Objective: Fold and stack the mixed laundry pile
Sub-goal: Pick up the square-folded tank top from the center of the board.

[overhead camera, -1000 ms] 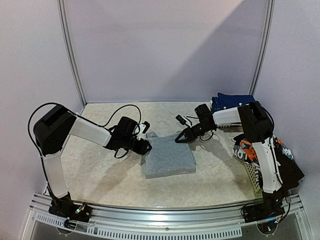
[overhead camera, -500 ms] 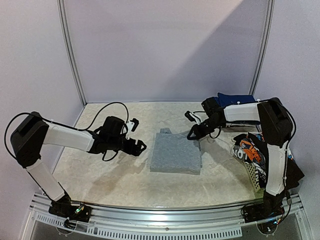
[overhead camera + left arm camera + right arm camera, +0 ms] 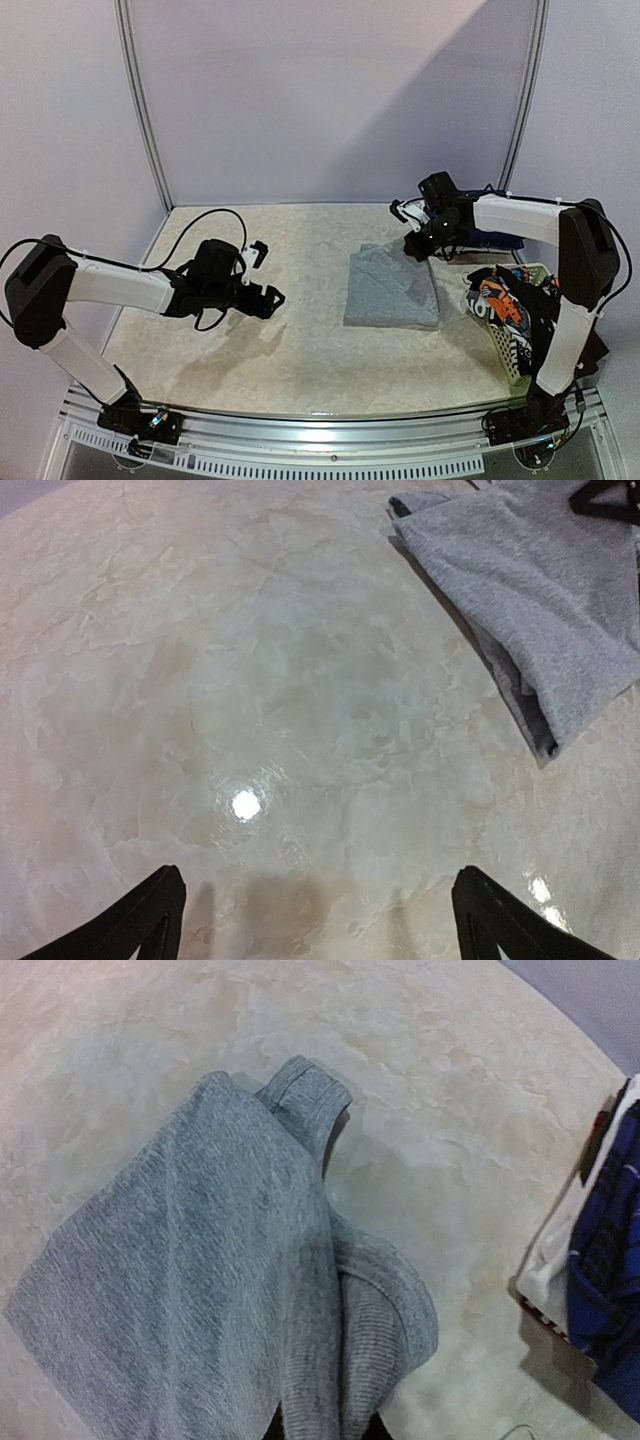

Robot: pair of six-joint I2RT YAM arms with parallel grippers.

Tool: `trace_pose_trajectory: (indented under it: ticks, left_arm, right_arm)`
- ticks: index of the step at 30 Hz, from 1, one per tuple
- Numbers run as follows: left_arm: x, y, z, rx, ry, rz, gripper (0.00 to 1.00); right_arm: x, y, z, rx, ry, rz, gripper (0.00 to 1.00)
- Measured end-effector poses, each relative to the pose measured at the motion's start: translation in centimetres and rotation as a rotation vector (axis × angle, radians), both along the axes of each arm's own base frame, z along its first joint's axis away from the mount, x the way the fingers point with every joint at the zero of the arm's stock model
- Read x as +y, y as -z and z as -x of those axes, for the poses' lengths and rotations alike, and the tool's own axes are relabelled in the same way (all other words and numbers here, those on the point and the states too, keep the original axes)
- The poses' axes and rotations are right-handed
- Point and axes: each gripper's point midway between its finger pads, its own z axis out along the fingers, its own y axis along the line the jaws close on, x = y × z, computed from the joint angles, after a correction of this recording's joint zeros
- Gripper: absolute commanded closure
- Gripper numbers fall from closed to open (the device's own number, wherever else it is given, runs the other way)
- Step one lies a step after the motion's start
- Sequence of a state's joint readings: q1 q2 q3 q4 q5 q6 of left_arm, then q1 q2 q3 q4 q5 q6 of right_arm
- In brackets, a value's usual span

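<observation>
The robot's right gripper will next rise, swing outward over the navy blue pieces, then go down and release the grey shirt [image 3: 390,287] there, because the shirt already lies folded.
The folded grey shirt [image 3: 390,287] lies flat on the table, right of centre. My right gripper [image 3: 414,250] is shut on its far right corner; in the right wrist view the ribbed edge of the grey shirt [image 3: 200,1290] bunches into the right gripper [image 3: 320,1432], whose fingers are almost hidden by cloth. My left gripper [image 3: 268,297] hovers open over bare table, well left of the shirt. In the left wrist view the left gripper [image 3: 315,920] holds nothing, and the grey shirt [image 3: 540,610] is at the upper right. Orange-black-white printed pieces [image 3: 497,300] fill the basket.
The white lattice basket [image 3: 508,352] stands at the right edge, with black cloth [image 3: 582,345] draped over its far side. Navy blue pieces [image 3: 610,1260] sit at the back right, close behind the right gripper. The table's metal front rail [image 3: 320,435] runs along the near edge.
The left gripper opened, let go of the grey shirt and drew back to the left. The right gripper, still shut on the shirt, dragged it right and towards the back.
</observation>
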State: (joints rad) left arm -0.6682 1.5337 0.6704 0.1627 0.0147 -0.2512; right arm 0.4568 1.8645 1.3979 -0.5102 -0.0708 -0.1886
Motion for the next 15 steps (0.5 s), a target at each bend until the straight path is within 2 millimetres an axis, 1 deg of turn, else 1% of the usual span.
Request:
trace_pose_trajectory:
  ticks: [4, 7, 12, 15]
  left_arm:
    - [-0.2, 0.0, 0.1, -0.001, 0.005, 0.001, 0.06]
    - [-0.3, -0.1, 0.1, -0.004, 0.008, 0.003, 0.05]
    - [-0.4, -0.2, 0.0, -0.01, 0.009, 0.007, 0.06]
    - [-0.4, -0.2, 0.0, -0.014, 0.012, 0.003, 0.06]
  right_arm:
    - [-1.6, -1.2, -0.9, -0.059, 0.021, 0.102, 1.0]
    - [-2.7, -2.5, -1.8, -0.102, 0.035, 0.178, 1.0]
    - [-4.3, -5.8, -3.7, -0.196, 0.068, 0.279, 1.0]
    - [-5.1, -7.0, -4.4, -0.237, 0.082, 0.329, 1.0]
